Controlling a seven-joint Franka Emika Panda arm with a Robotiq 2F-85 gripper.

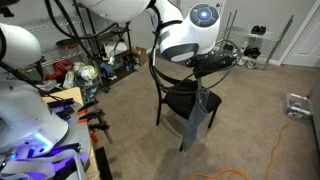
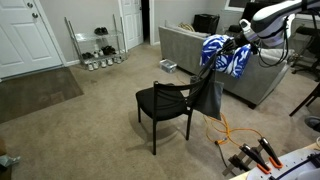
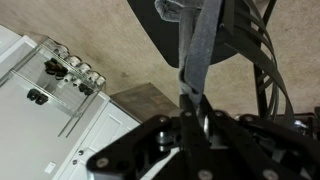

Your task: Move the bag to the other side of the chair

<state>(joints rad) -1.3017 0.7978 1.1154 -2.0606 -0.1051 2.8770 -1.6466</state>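
The handle goes down with my gripper toward the chair's backrest next for release, since the backrest lies below and the bag already hangs beside it.
The grey-blue bag [image 1: 203, 112] hangs by its thin handles from my gripper [image 1: 205, 62] beside the black chair [image 1: 176, 98]. In an exterior view the bag [image 2: 207, 94] hangs at the chair's [image 2: 160, 104] sofa-side edge, next to the backrest, its bottom off the floor. My gripper [image 2: 220, 52] is above the seat edge. In the wrist view the gripper [image 3: 192, 108] is shut on the bag's handle strap [image 3: 198, 45], which runs away toward the dark chair seat [image 3: 160, 25]. The bag's printed square is not visible.
A grey sofa [image 2: 182, 45] with a blue-and-white cloth [image 2: 224, 55] stands behind the chair. A wire shelving rack [image 2: 96, 42] stands by the white doors. An orange cable [image 2: 230, 132] lies on the carpet. A cluttered shelf [image 1: 95, 72] is beside the robot base.
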